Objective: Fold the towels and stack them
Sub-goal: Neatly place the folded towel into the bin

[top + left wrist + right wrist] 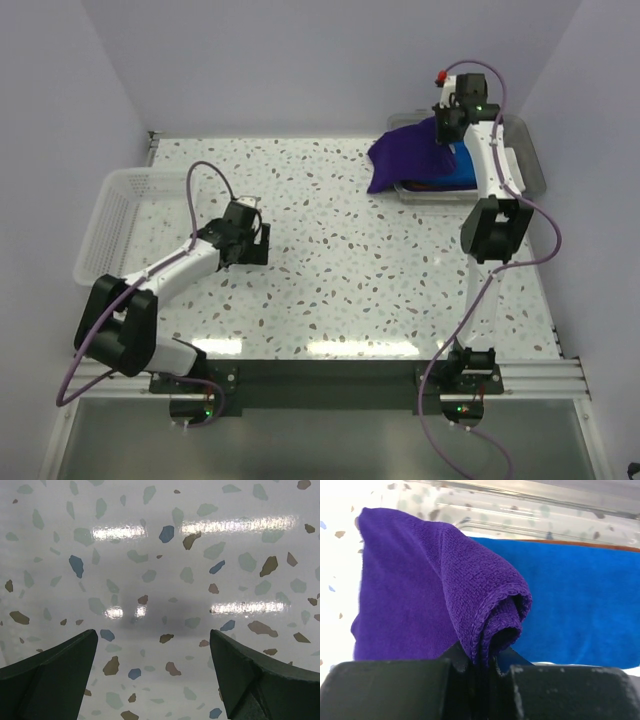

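Note:
My right gripper next goes toward the right in the top view and down over the blue towel (465, 167) (578, 601), as the purple towel hangs past the bin's rim.
My right gripper (447, 133) is shut on a purple towel (405, 152) and holds a bunched edge of it above the clear bin (530, 160) at the back right. The towel hangs over the bin's left rim onto the table. In the right wrist view the purple towel (435, 590) is pinched between the jaws, with a blue towel (580, 605) lying flat in the bin below; it also shows from above (466, 170). My left gripper (262, 243) is open and empty, low over the speckled table (160, 555) at the left middle.
A white plastic basket (118, 215) stands at the table's left edge, beside the left arm. The clear bin's wall (530, 510) shows behind the towels. Grey walls close the table at the back and on both sides.

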